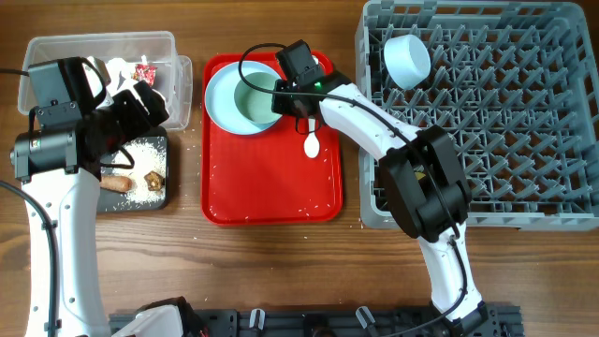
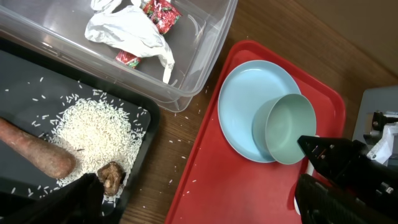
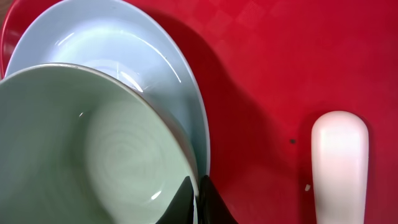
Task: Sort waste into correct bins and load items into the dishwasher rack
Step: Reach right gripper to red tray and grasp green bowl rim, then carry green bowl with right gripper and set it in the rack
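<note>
My right gripper moves up and across next, then tilts and releases the green bowl in the rack (image 1: 562, 211) beside the pale blue bowl, as the rack lies to its right in the overhead view.
A pale green bowl (image 1: 253, 103) sits in a pale blue plate (image 1: 220, 94) on the red serving tray (image 1: 271, 197). My right gripper (image 1: 284, 96) is shut on the bowl's right rim. In the right wrist view its fingertips (image 3: 198, 199) pinch the bowl's (image 3: 93, 149) wall, above the plate (image 3: 143, 50). A white spoon (image 3: 339, 162) lies beside them. A pale blue bowl (image 1: 407, 58) lies in the grey rack (image 1: 562, 211). My left gripper (image 2: 205, 208) hangs open and holds nothing, above the back end of the black tray (image 2: 37, 81), at the edge of the clear tub.
The clear tub (image 2: 199, 68) holds crumpled tissue (image 2: 124, 31) and a red wrapper (image 2: 160, 12). Rice (image 2: 99, 130), a brown root vegetable (image 2: 37, 152) and a small brown lump (image 2: 112, 176) lie in the black tray. Stray grains dot the wood and the red tray.
</note>
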{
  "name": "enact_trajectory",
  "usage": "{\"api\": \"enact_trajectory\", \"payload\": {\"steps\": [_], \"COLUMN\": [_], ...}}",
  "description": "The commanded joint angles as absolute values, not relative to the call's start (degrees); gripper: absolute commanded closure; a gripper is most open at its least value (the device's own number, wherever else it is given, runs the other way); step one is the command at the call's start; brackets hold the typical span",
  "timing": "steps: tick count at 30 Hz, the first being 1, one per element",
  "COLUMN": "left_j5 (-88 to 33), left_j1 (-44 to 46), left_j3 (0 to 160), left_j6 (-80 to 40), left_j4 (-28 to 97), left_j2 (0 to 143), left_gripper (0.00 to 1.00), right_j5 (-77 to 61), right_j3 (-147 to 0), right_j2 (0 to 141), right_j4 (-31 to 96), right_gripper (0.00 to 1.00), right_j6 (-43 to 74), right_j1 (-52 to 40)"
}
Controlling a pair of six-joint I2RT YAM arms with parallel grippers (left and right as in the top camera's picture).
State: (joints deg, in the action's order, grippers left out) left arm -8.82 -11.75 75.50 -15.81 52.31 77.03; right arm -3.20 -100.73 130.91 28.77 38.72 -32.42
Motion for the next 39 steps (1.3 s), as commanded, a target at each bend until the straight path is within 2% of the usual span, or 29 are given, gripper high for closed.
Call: {"api": "enact_trajectory", "payload": {"steps": [1,8,11,16,19,23,27,34,39], "left_j5": [-8.88,-8.88,-8.88,-8.88,-8.88,-8.88,-8.88,-8.88,-8.88], "left_j1": [-11.90,-11.90,-11.90,-11.90,-11.90,-11.90,-11.90,-11.90,-11.90], "left_j3": [76.51,76.51,76.51,76.51,76.51,76.51,76.51,76.51,76.51], "left_j6": [-15.88,-15.88,-15.88,-15.88,-15.88,-15.88,-15.88,-15.88,-15.88], "left_j4": [52.21,52.21,52.21,52.21,52.21,52.21,52.21,52.21,52.21], "left_j2": [76.88,76.88,76.88,76.88,76.88,76.88,76.88,76.88,76.88], "left_gripper": [0.00,0.00,0.00,0.00,0.00,0.00,0.00,0.00,0.00], "right_j5": [-2.61,5.82,19.09,56.29,65.19,65.14,64.95,62.92,64.49], "right_j3": [-104.09,-104.57,-104.57,-104.57,-104.40,-100.12,-96.38,-95.55,-95.55], "right_j2": [127.94,115.66,109.38,100.82,100.25,100.97,102.08,106.43,108.57], "right_j4": [30.20,32.53,39.57,59.92,71.44,76.12,75.29,64.01,60.73], "right_gripper": [0.96,0.96,0.96,0.96,0.96,0.96,0.96,0.96,0.96], "right_j6": [34.94,32.97,32.88,33.21,33.19,32.69,30.70,-0.49,-10.66], "right_j1": [-32.12,-31.64,-31.31,-31.05,-29.30,-24.77,-20.23,-17.12,-17.10]}}
